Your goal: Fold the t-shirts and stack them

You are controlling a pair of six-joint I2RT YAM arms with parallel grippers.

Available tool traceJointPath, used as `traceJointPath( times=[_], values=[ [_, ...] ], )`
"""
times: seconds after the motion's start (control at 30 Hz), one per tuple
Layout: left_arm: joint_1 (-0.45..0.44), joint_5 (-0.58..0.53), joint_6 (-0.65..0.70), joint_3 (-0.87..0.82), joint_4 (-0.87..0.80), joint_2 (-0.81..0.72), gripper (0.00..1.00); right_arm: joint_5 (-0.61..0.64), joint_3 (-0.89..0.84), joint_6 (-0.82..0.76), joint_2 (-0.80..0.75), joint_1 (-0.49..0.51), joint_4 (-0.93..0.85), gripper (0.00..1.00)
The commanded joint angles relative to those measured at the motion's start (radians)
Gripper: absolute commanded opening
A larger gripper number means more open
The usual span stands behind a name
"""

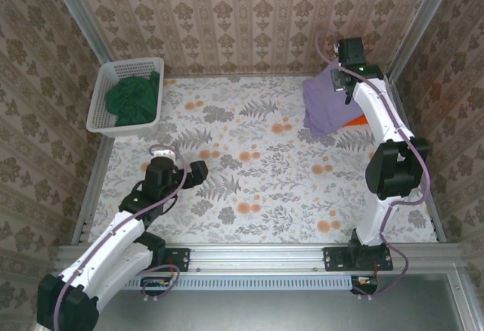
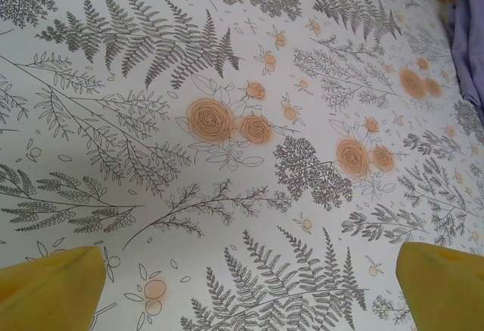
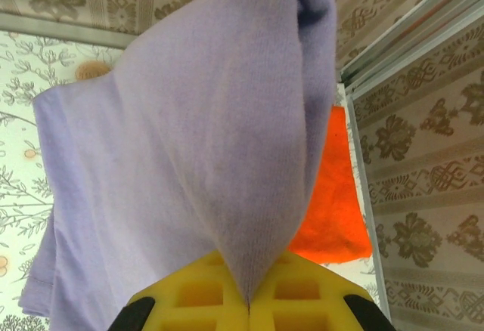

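Note:
My right gripper moves toward the side next and will lower over the orange t-shirt [image 3: 333, 206] to let go of the purple cloth [image 3: 181, 157], because part of the orange t-shirt is uncovered.
My right gripper [image 1: 338, 80] is at the far right corner, raised, shut on the lilac-purple t-shirt [image 1: 327, 104], which hangs from it down to the table. Seen from the right wrist, the purple cloth [image 3: 181, 157] is pinched between the yellow pads [image 3: 302, 301]. An orange t-shirt [image 3: 333, 202] lies on the table under and behind it, a sliver of the orange t-shirt [image 1: 358, 122] peeking out beside the arm. A dark green t-shirt [image 1: 134, 98] sits crumpled in the basket. My left gripper [image 1: 198, 172] hovers open over the near-left table, its yellow fingertips [image 2: 53, 286] far apart with nothing between.
A white lattice basket [image 1: 102, 97] stands at the far left corner. The table is covered by a floral cloth [image 1: 257, 172]. Patterned walls and metal rails [image 1: 423, 13] enclose the workspace on three sides.

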Motion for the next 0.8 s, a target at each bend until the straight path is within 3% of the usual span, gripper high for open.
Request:
traceJointPath(
  times=[0.0, 0.37, 0.57, 0.77],
  values=[
    [0.006, -0.007, -0.019, -0.013, 0.025, 0.007, 1.00, 0.025, 0.055, -0.031, -0.027, -0.018, 0.003, 0.00],
    [0.007, -0.015, -0.021, -0.021, 0.044, 0.034, 1.00, 0.005, 0.149, -0.026, 0.066, -0.082, -0.012, 0.00],
    [0.006, -0.025, -0.020, -0.024, 0.063, 0.071, 1.00, -0.009, 0.199, -0.012, 0.192, -0.134, -0.001, 0.00],
    [0.007, -0.027, -0.012, -0.021, 0.076, 0.111, 1.00, -0.009, 0.380, -0.018, 0.384, -0.209, -0.037, 0.00]
  ],
)
